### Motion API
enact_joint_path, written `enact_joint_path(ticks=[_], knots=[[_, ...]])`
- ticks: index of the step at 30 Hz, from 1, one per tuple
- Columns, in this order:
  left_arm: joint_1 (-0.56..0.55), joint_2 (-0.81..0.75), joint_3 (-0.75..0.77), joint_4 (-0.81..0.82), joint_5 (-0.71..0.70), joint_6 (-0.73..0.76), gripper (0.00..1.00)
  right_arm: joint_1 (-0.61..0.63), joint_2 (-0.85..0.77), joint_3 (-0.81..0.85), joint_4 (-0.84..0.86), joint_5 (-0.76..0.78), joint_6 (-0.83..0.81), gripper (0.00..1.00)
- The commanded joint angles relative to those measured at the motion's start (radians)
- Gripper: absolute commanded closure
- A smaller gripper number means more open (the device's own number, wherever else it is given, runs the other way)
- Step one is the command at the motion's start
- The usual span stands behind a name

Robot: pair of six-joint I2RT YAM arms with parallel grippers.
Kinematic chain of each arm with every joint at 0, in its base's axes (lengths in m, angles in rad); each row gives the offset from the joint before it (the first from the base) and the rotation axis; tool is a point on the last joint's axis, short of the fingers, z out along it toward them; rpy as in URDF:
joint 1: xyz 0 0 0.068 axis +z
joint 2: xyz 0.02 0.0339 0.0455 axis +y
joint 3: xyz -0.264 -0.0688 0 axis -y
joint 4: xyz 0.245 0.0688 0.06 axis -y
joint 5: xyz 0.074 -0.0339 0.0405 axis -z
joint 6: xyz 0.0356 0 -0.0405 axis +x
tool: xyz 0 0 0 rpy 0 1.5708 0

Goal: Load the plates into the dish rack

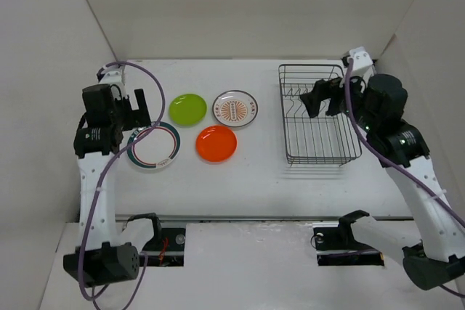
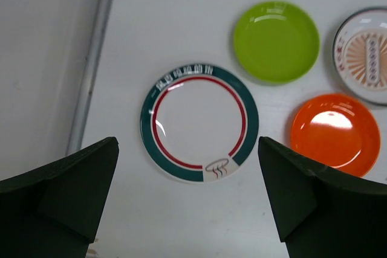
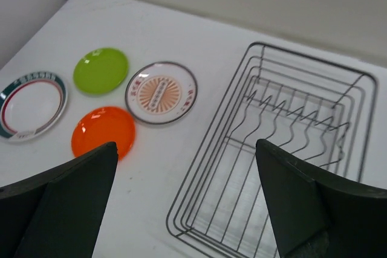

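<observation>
The lime green plate (image 1: 187, 109) lies below and outward, so my left gripper lowers outward next, onto its rim opposite the sunburst plate, where the tabletop is bare.
Four plates lie flat on the white table. The white plate with a green-and-red rim ring (image 1: 153, 146) (image 2: 199, 122) (image 3: 30, 104) is at the left. The lime green plate (image 1: 187, 109) (image 2: 276, 41) (image 3: 100, 70), the sunburst plate (image 1: 236, 108) (image 2: 366, 54) (image 3: 161, 92) and the orange plate (image 1: 216, 143) (image 2: 335, 133) (image 3: 103, 132) lie to its right. The wire dish rack (image 1: 317, 115) (image 3: 284, 155) stands at the right, with no plates in it. My left gripper (image 1: 136, 109) (image 2: 188, 200) is open above the ringed plate. My right gripper (image 1: 325, 96) (image 3: 186, 200) is open above the rack's left edge.
White walls enclose the table on the left, back and right. A metal strip (image 2: 94, 58) runs along the table's left edge beside the ringed plate. The arm bases (image 1: 156, 241) sit at the near edge.
</observation>
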Motion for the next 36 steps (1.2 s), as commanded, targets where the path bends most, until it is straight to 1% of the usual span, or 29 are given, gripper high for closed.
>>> enact_joint_path(ticks=[1, 2, 5, 6, 7, 10, 12, 13, 15, 16, 17, 18, 19, 20, 21, 22, 23, 24, 25, 26, 30, 33, 34, 36], knots=[[0.063, 0.049, -0.043, 0.051, 0.117, 0.036, 0.0, -0.006, 0.034, -0.068, 0.163, -0.195, 0.03, 0.0], [0.104, 0.078, -0.043, 0.051, 0.179, 0.062, 0.0, 0.003, 0.048, -0.079, 0.178, -0.239, 0.03, 0.0], [0.174, 0.135, -0.043, 0.051, 0.294, 0.117, 0.0, 0.022, 0.071, -0.111, 0.232, -0.276, 0.03, 0.0], [0.198, 0.185, -0.031, 0.051, 0.401, 0.142, 0.0, 0.022, 0.071, -0.111, 0.243, -0.286, 0.03, 0.0], [0.239, 0.212, -0.021, 0.042, 0.449, 0.172, 0.0, 0.031, 0.071, -0.125, 0.255, -0.304, 0.03, 0.0], [0.249, 0.316, 0.034, 0.042, 0.572, 0.229, 0.0, 0.031, 0.092, -0.149, 0.288, -0.327, 0.03, 0.0], [0.249, 0.362, 0.087, 0.074, 0.627, 0.229, 0.0, 0.031, 0.105, -0.172, 0.309, -0.327, 0.03, 0.0], [0.249, 0.414, 0.103, 0.105, 0.687, 0.229, 0.0, 0.031, 0.117, -0.172, 0.309, -0.336, 0.03, 0.0], [0.249, 0.479, 0.164, 0.131, 0.756, 0.229, 0.0, 0.031, 0.128, -0.183, 0.337, -0.336, 0.021, 0.0], [0.249, 0.561, 0.189, 0.142, 0.782, 0.229, 0.0, 0.031, 0.138, -0.192, 0.337, -0.347, 0.021, 0.0], [0.24, 0.607, 0.215, 0.142, 0.827, 0.229, 0.0, 0.031, 0.138, -0.192, 0.347, -0.347, 0.021, 0.0], [0.226, 0.653, 0.277, 0.142, 0.841, 0.229, 0.0, 0.04, 0.138, -0.208, 0.366, -0.347, 0.021, 0.0], [0.217, 0.699, 0.31, 0.152, 0.841, 0.229, 0.0, 0.04, 0.148, -0.22, 0.366, -0.347, 0.021, 0.0], [0.217, 0.792, 0.339, 0.153, 0.841, 0.229, 0.0, 0.04, 0.148, -0.22, 0.379, -0.347, 0.021, 0.0], [0.202, 0.836, 0.37, 0.153, 0.841, 0.216, 0.0, 0.04, 0.148, -0.234, 0.38, -0.347, 0.021, 0.0], [0.189, 0.877, 0.431, 0.153, 0.83, 0.216, 0.0, 0.04, 0.148, -0.243, 0.389, -0.347, 0.021, 0.0], [0.178, 0.957, 0.484, 0.153, 0.83, 0.216, 0.0, 0.049, 0.148, -0.258, 0.401, -0.337, 0.021, 0.0], [0.178, 0.992, 0.485, 0.153, 0.821, 0.216, 0.0, 0.049, 0.148, -0.258, 0.401, -0.324, 0.021, 0.0], [0.169, 1.026, 0.535, 0.153, 0.821, 0.216, 0.02, 0.049, 0.148, -0.271, 0.401, -0.324, 0.021, 0.0], [0.169, 1.093, 0.561, 0.153, 0.832, 0.216, 0.03, 0.061, 0.148, -0.28, 0.401, -0.314, 0.021, 0.0], [0.132, 1.197, 0.611, 0.142, 0.832, 0.206, 0.05, 0.072, 0.128, -0.298, 0.401, -0.284, 0.021, 0.0], [0.132, 1.249, 0.611, 0.195, 0.821, 0.18, 0.05, 0.081, 0.117, -0.307, 0.401, -0.258, 0.03, 0.0], [0.132, 1.269, 0.62, 0.195, 0.83, 0.18, 0.07, 0.081, 0.117, -0.307, 0.401, -0.258, 0.03, 0.0], [0.123, 1.318, 0.688, 0.145, 0.849, 0.18, 0.09, 0.091, 0.117, -0.307, 0.401, -0.258, 0.03, 0.0]])
